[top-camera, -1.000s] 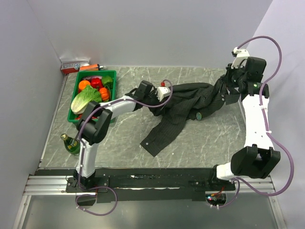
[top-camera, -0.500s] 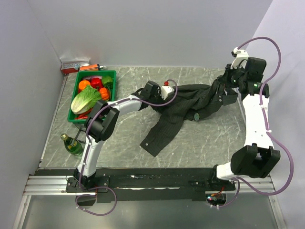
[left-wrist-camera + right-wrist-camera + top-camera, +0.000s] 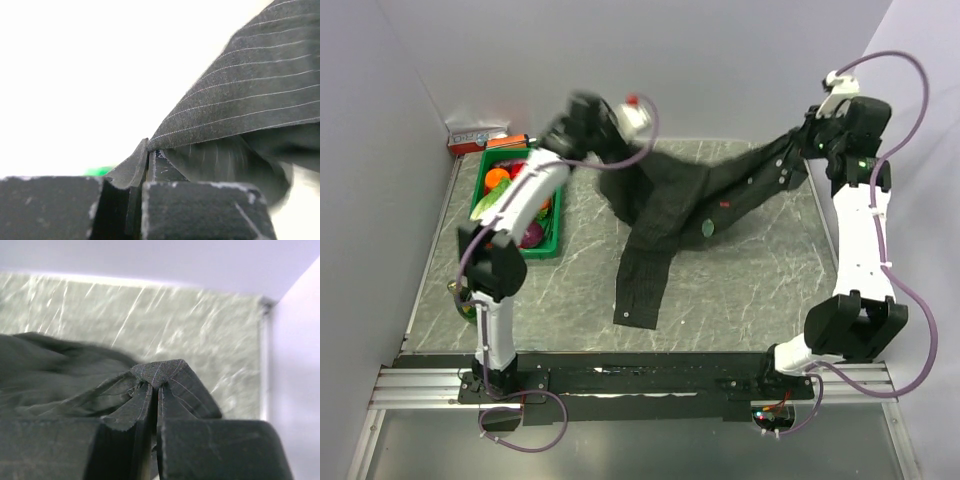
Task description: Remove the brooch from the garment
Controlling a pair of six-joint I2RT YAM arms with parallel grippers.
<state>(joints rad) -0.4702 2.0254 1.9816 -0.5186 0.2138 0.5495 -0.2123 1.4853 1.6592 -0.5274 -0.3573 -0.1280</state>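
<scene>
I should lower my right gripper back toward my base and release the folded edge above the table next, as bare marble is below and back there.
The garment [image 3: 670, 205], dark and pinstriped, hangs stretched between both grippers above the marble table, one sleeve trailing down to the table. The brooch [image 3: 724, 204] is the small green oval on the cloth, near its middle. My left gripper [image 3: 608, 160] is raised at the back left, blurred, and shut on the cloth's left edge. In the left wrist view the left gripper [image 3: 148, 147] pinches the garment [image 3: 250, 100]. My right gripper [image 3: 807, 140] holds the right end high up. In the right wrist view the right gripper [image 3: 156, 382] is shut on a fold of the garment [image 3: 50, 370].
A green crate [image 3: 556, 225] of vegetables stands at the back left under the left arm. A green bottle [image 3: 463, 300] stands by the left arm's lower link. A red box [image 3: 475, 138] sits in the back left corner. The brooch [image 3: 707, 228] shows on the cloth.
My left gripper shut on the cloth, then swung up and back to the left, pulling the garment taut. The right gripper rose a little, and the sleeve slid left on the table.
</scene>
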